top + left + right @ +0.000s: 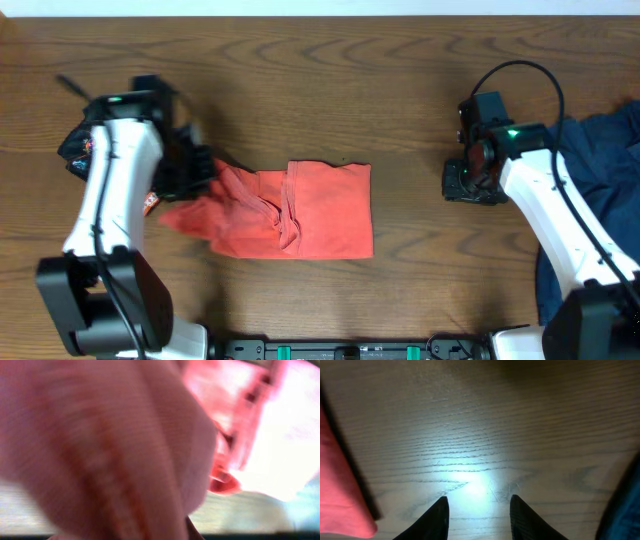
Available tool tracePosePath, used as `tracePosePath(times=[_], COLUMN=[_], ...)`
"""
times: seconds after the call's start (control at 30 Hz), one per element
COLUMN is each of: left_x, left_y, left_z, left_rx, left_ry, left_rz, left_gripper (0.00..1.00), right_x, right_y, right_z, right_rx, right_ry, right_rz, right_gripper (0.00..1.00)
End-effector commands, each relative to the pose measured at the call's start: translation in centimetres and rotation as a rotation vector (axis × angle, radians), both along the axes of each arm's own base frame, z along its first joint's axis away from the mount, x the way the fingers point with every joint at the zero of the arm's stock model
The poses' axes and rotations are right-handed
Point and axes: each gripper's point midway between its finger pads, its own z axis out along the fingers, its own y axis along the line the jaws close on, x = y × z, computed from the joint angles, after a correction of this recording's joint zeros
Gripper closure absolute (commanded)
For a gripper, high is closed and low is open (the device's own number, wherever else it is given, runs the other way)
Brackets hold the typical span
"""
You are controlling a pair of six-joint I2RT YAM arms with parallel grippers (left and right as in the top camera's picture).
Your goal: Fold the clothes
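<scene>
The left gripper should next bring the garment's bunched edge to the right in the overhead view, over the garment's flat panel, and then let go of it, because this end of the garment is still unfolded.
A red-orange garment lies partly folded in the middle of the table, its left part bunched and lifted. My left gripper is at that bunched left edge and is shut on the cloth. The left wrist view is filled with blurred red fabric pressed against the camera; the fingers are hidden. My right gripper is open and empty over bare wood, right of the garment. In the right wrist view its fingers are apart, with the garment's edge at the far left.
A pile of dark blue clothes lies at the right edge of the table; it shows in the right wrist view at the lower right. A small dark, multicoloured object sits behind the left arm at the far left.
</scene>
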Motion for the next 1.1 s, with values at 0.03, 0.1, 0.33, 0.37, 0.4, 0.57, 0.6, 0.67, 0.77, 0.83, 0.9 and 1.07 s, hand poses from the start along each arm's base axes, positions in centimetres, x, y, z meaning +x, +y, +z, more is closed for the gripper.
tracePosePath(times=[0.03, 0.1, 0.33, 0.37, 0.4, 0.57, 0.6, 0.67, 0.77, 0.83, 0.9, 1.07], left_x=[-0.6, -0.7, -1.4, -1.6, -1.9, -2.5, -2.5, -2.4, -2.3, -2.2, -1.6, 2.5], left_y=[-6.9, -9.7, -17.8, -18.5, -19.1, -21.4, -21.8, -22.4, -24.2, -24.9, -24.3, -20.3], left_z=[1.1, 1.0, -0.7, -1.1, -1.7, -4.0, -4.3, -4.5, -3.9, -3.1, -2.2, 1.6], left_rx=[-0.053, -0.059, -0.055, -0.055, -0.053, -0.045, -0.046, -0.054, -0.139, -0.202, -0.22, -0.225], left_ry=[-0.031, -0.055, -0.126, -0.12, -0.113, -0.085, -0.086, -0.097, -0.114, -0.124, -0.14, -0.278], left_rz=[-0.104, -0.163, -0.319, -0.341, -0.36, -0.397, -0.404, -0.403, -0.406, -0.426, -0.425, -0.368], left_gripper=[0.94, 0.93, 0.87, 0.87, 0.87, 0.87, 0.87, 0.87, 0.6, 0.36, 0.3, 0.29], right_x=[0.1, 0.1, 0.1, 0.1, 0.1, 0.0, 0.0, 0.0, 0.0, 0.0, 0.2, 0.6], right_y=[-0.3, -0.3, -0.3, -0.3, -0.3, -0.3, -0.3, -0.3, -0.1, 0.6, 1.9, 7.7], right_z=[-0.6, -0.6, -0.6, -0.6, -0.6, -0.6, -0.6, -0.6, -0.6, -0.6, -0.5, 1.0], right_rx=[-0.017, -0.016, -0.016, -0.017, -0.017, -0.013, -0.013, -0.013, -0.004, 0.034, 0.098, 0.416], right_ry=[0.016, 0.013, 0.015, 0.015, 0.017, 0.018, 0.018, 0.018, 0.019, 0.021, 0.014, -0.051], right_rz=[-0.004, -0.004, 0.007, 0.007, 0.007, 0.007, 0.007, 0.007, 0.019, 0.055, 0.125, 0.368], right_gripper=[0.62, 0.62, 0.62, 0.62, 0.62, 0.61, 0.61, 0.61, 0.6, 0.59, 0.6, 0.59])
